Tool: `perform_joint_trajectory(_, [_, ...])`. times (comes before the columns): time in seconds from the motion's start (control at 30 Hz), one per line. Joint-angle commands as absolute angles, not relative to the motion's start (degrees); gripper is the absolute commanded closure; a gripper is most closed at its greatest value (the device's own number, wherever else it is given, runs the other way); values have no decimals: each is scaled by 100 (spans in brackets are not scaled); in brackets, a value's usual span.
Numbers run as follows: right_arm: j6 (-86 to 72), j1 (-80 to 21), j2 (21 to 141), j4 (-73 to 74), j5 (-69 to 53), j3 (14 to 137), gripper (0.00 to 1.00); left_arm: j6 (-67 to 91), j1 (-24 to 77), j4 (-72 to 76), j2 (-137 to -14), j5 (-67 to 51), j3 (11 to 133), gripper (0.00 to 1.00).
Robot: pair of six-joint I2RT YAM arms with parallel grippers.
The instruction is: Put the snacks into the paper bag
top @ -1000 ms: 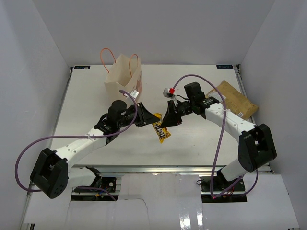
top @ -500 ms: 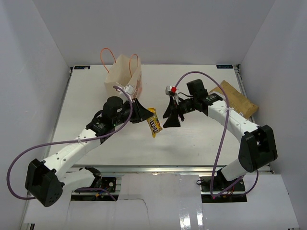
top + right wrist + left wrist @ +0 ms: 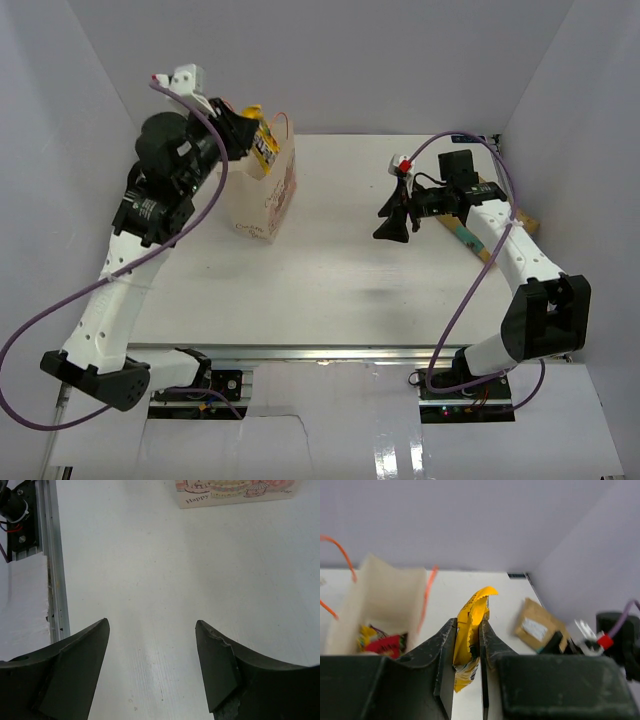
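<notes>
The bag's opening (image 3: 247, 166) (image 3: 387, 602) lies below and outward of the robot's left gripper, so the gripper will swing outward, then go down over it to let go of the yellow packet.
My left gripper (image 3: 250, 126) is raised over the open top of the cream paper bag (image 3: 262, 195) and is shut on a yellow snack packet (image 3: 264, 146). In the left wrist view the packet (image 3: 472, 607) stands pinched between the jaws of the left gripper (image 3: 468, 622). The bag (image 3: 390, 585) lies below to the left, with red and yellow packets (image 3: 381, 643) inside. My right gripper (image 3: 386, 222) hangs open over bare table right of centre, and its wrist view shows nothing in the right gripper (image 3: 152, 621). A tan-brown pouch (image 3: 536, 626) lies at the far right.
The right arm covers part of the pouch (image 3: 524, 216). White walls close in the table on three sides. An aluminium rail (image 3: 50, 580) runs along the near edge. The bag's printed side (image 3: 235, 492) faces my right gripper, and its orange handles (image 3: 427, 595) stick up.
The right gripper opened off the yellow packet and drew back to the right. The left arm lifted the packet from mid-table up and back-left to above the bag.
</notes>
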State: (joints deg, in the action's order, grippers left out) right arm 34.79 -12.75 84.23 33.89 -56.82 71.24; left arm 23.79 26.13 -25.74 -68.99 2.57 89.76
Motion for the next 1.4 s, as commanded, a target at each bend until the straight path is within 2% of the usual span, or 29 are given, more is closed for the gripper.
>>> perform_joint_trajectory(0.0, [3656,-1195,8165,3516,-5617,7093,25,1793,2014,-2857,-7443,483,10147,100])
perform_joint_trajectory(0.23, [3665,-1029,8086,3516,-5327,6961,25,1600,1187,-2680,-8708,395,11318,100])
perform_joint_trajectory(0.53, [3630,-730,8086,3516,-4676,7049,24,1441,1160,-2549,-9553,176,11198,99])
perform_joint_trajectory(0.57, [3612,-712,8103,3516,-4580,7058,24,1450,1160,-2540,-9580,158,11154,96])
perform_joint_trajectory(0.67, [3595,-659,8200,3516,-4282,7119,24,1494,1160,-2549,-9615,9,11030,63])
perform_joint_trajectory(0.7, [3603,-650,8261,3516,-4176,7145,24,1512,1160,-2566,-9607,9,11030,45])
perform_joint_trajectory(0.83, [3726,-650,8437,3455,-3491,7365,23,1591,1151,-2654,-9379,-447,11074,25])
perform_joint_trajectory(0.93, [3727,-650,8727,3314,-2464,7655,23,1582,1160,-2654,-9071,-589,10873,18])
perform_joint_trajectory(1.1, [3560,-720,9341,2866,-197,7954,21,1784,1160,-2619,-8097,-668,10144,14])
perform_joint_trajectory(1.17, [3498,-738,9474,2472,793,7893,19,1924,1160,-2602,-7710,-721,9479,12])
perform_joint_trajectory(1.37, [3963,-756,10001,2154,1389,7910,16,2662,1160,-2198,-5882,-1124,7256,6])
